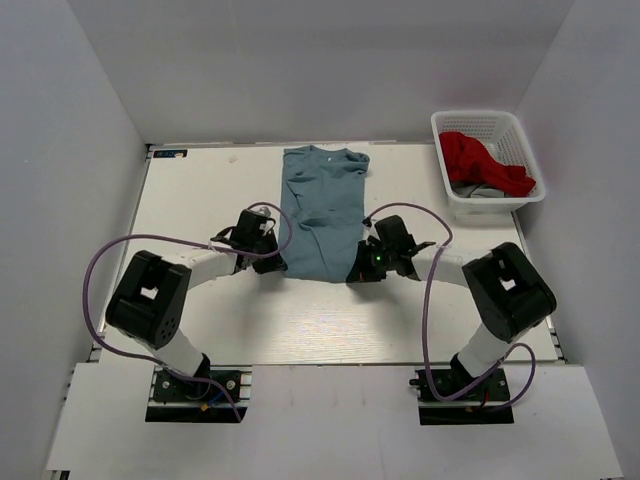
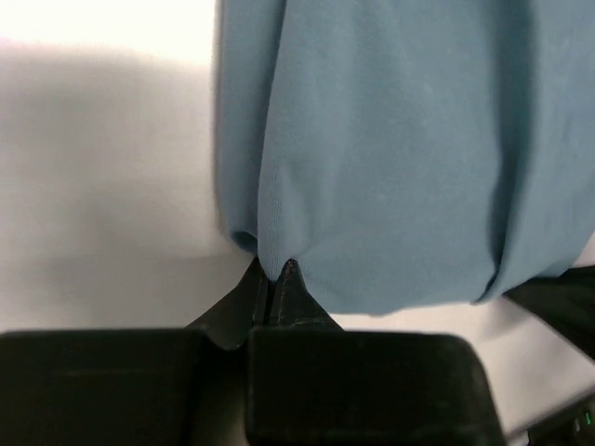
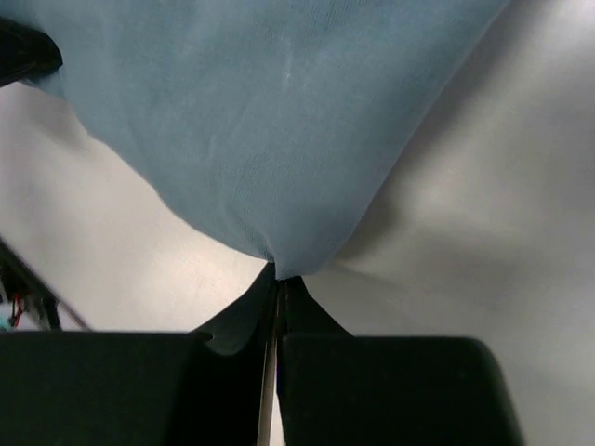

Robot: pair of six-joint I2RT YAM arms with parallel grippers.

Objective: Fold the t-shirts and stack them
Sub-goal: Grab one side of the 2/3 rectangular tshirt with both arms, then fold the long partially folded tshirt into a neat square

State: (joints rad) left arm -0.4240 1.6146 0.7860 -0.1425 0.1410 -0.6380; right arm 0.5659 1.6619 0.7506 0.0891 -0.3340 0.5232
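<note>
The t-shirt's hem corner goes up and outward to the collar end [image 1: 303, 164] in my left gripper next and is released there, halving the long t-shirt.
A grey-blue t-shirt [image 1: 322, 210] lies on the white table as a long narrow strip, collar at the far end. My left gripper [image 1: 277, 262] is shut on its near left hem corner; in the left wrist view the closed tips [image 2: 272, 272] pinch the cloth [image 2: 400, 158]. My right gripper [image 1: 357, 268] is shut on the near right hem corner; in the right wrist view the closed tips [image 3: 279, 279] pinch the cloth [image 3: 270, 121], which hangs lifted off the table.
A white lattice basket [image 1: 462, 200] stands at the far right, holding a red garment [image 1: 482, 162] and something grey. The white table [image 1: 200, 200] is walled in by grey panels on three sides.
</note>
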